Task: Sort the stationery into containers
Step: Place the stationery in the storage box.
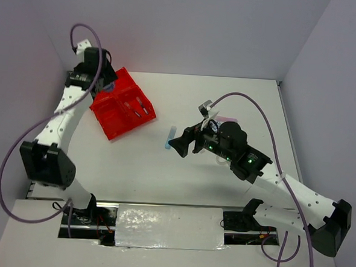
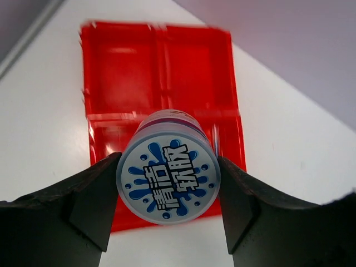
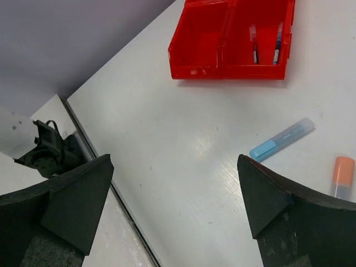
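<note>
Next, my left gripper should lower to the left in the top view into the empty compartment nearest the side [image 2: 123, 72] and release the tub, as that compartment lies below.
My left gripper [image 2: 168, 186] is shut on a round tub with a blue-white patterned top [image 2: 168, 177] and holds it above the red four-compartment tray [image 2: 161, 67]. In the top view the left gripper [image 1: 106, 84] is over the tray's far left part [image 1: 115, 120]. My right gripper [image 3: 175, 192] is open and empty above bare table; in the top view it [image 1: 180, 146] is right of a light-blue stick [image 1: 169, 139]. The right wrist view shows the light-blue stick [image 3: 282, 139], an orange-tipped stick [image 3: 343, 173], and a red pen [image 3: 253, 47] and a blue pen [image 3: 276, 47] lying in one tray compartment [image 3: 200, 44].
A second blue-white tub [image 1: 212, 125] and a pink stick [image 1: 228, 118] lie partly hidden behind my right wrist. White walls close the table at the back and sides. The table's near edge and a metal rail [image 3: 111, 194] run below my right gripper in the top view.
</note>
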